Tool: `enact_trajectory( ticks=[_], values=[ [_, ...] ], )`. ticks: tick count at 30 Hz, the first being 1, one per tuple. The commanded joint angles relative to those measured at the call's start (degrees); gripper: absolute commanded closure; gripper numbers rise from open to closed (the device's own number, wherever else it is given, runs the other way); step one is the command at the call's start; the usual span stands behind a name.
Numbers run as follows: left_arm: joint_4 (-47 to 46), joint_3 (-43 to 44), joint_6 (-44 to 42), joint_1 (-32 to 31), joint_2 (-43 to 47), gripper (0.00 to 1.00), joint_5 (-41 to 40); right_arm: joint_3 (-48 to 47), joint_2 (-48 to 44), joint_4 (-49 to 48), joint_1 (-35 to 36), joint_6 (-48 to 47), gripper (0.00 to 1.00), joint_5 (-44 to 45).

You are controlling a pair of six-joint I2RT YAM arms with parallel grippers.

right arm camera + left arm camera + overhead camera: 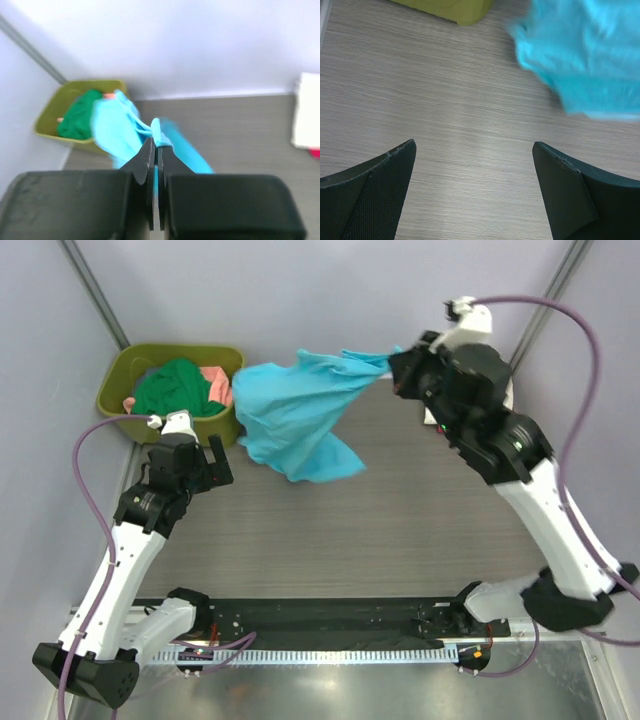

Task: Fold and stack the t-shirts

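Observation:
The robot's right gripper needs to bring the pinched edge down and back onto the bare table next, since the turquoise-blue t-shirt (296,412) hangs raised above that table.
My right gripper (398,364) is shut on an edge of the turquoise-blue t-shirt (296,412) and holds it up at the back of the table; the cloth hangs leftward and down, its lower part near the table. In the right wrist view the pinched fold (159,131) sits between the closed fingertips. My left gripper (218,462) is open and empty, low over the table left of the shirt. The shirt's blurred hem (585,55) shows at the upper right of the left wrist view. A dark green t-shirt (176,388) and a salmon-pink one (218,382) lie in the tub.
An olive-green tub (118,380) stands at the back left corner, also in the left wrist view (455,9) and the right wrist view (47,131). White and red folded cloth (306,115) lies at the back right. Walls close the back and sides.

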State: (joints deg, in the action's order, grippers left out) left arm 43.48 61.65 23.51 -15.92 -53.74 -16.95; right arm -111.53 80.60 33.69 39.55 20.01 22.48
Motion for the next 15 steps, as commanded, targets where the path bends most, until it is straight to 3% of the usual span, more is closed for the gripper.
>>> enact_trajectory(
  ticks=[1,2,5,8,12,15],
  values=[
    [-1.7,-0.1,-0.7,0.5,1.0,0.00,-1.1,14.1,-8.5,1.6,-0.4,1.3,0.99,11.5],
    [-1.7,-0.1,-0.7,0.4,1.2,0.00,-1.2,24.1,-13.7,-0.7,-0.4,2.4,0.99,11.6],
    [-1.7,-0.1,-0.6,0.4,1.3,0.00,-1.2,42.4,-21.2,-2.6,-0.4,9.6,0.99,10.7],
    [-1.7,0.0,-0.5,0.4,1.2,0.00,-0.8,57.2,-23.2,-1.2,-1.0,17.3,0.99,13.2],
    [-2.1,0.1,0.4,0.5,0.7,0.00,0.9,69.3,-26.7,-0.5,-6.5,22.3,0.99,14.8],
    [-1.9,1.5,2.5,0.4,-2.2,0.00,5.9,73.7,-30.0,-2.9,-13.2,21.3,0.99,8.1]
  ],
)
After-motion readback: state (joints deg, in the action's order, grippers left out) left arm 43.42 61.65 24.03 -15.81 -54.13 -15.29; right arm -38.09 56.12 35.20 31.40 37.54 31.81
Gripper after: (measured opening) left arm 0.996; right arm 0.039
